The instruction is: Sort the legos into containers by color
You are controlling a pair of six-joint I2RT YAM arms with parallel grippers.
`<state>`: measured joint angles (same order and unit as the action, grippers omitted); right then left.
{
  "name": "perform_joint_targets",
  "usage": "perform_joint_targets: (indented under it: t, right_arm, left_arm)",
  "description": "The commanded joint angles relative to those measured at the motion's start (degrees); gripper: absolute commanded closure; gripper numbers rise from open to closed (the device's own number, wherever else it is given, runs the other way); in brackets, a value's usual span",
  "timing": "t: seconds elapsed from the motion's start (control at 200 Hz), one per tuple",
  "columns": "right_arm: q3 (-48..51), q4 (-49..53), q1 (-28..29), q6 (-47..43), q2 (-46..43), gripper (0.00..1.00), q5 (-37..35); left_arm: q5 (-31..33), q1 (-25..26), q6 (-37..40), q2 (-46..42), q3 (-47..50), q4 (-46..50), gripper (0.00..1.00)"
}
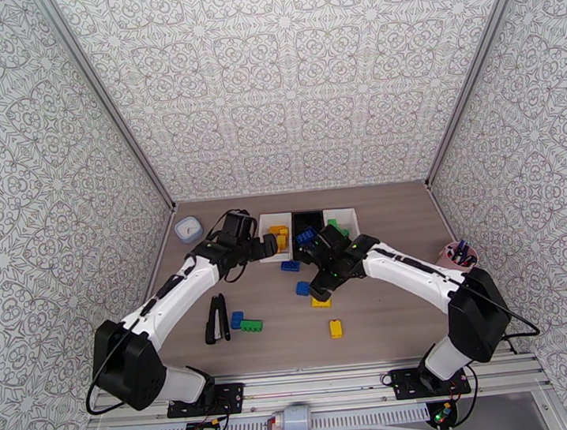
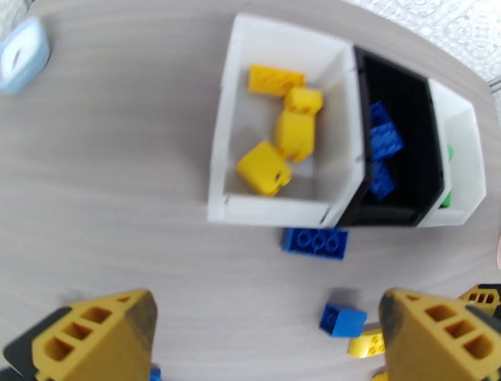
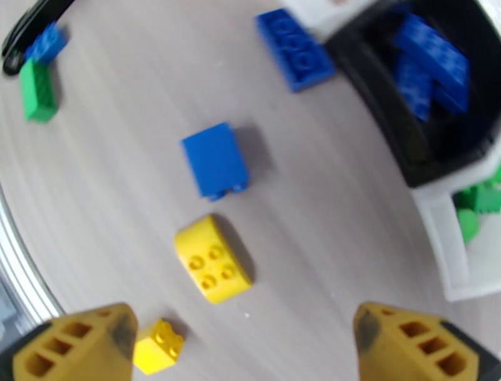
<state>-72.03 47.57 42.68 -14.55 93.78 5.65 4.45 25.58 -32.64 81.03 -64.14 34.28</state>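
I need to turn my right gripper next so it lines up with the slant of the rounded yellow brick [image 3: 213, 258], then go down and close across the brick's studded end.
Three containers stand in a row at the back: a white bin [image 1: 265, 243] [image 2: 219, 156] holding several yellow legos [image 2: 294, 131], a black bin [image 1: 306, 218] [image 2: 376, 216] [image 3: 432, 169] with blue legos [image 3: 432, 62], and a white bin [image 1: 350, 219] [image 3: 448, 250] with green ones. My left gripper [image 1: 269, 246] [image 2: 266, 338] hovers open just before the yellow bin, nothing between its fingers. My right gripper [image 1: 319, 288] [image 3: 244, 351] is open above a rounded yellow brick [image 3: 213, 258], beside a blue brick [image 1: 303, 288] [image 3: 215, 160]. A flat blue brick [image 1: 290, 266] [image 2: 314, 243] lies in front of the bins.
More loose legos lie nearer: a yellow one [image 1: 335, 328], a small blue one [image 1: 236, 320] and a green one [image 1: 251, 325] next to a long black tool [image 1: 216, 319]. A light blue clock [image 1: 188, 229] sits back left, a pink cup [image 1: 457, 255] at the right.
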Motion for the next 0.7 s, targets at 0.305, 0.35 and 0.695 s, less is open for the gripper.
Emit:
perform_joint_targets:
  t: [0.305,0.35,0.695]
  right_arm:
    - [-7.29,7.95,4.00,-16.96,12.24,0.05,-3.22]
    - [-7.57,7.78,4.04,-17.73,13.38,0.06,-3.55]
    - [-9.01,6.20,4.08,-19.65,20.37,0.22,-2.58]
  left_arm:
    - [1.36,-0.69,-6.22,-3.33,4.92,0.40,0.02]
    - [1.21,-0.73,-6.12,-3.17,4.90,0.48,0.02]
    - [0.09,-1.15,-4.89,-2.94,4.31,1.05,0.01]
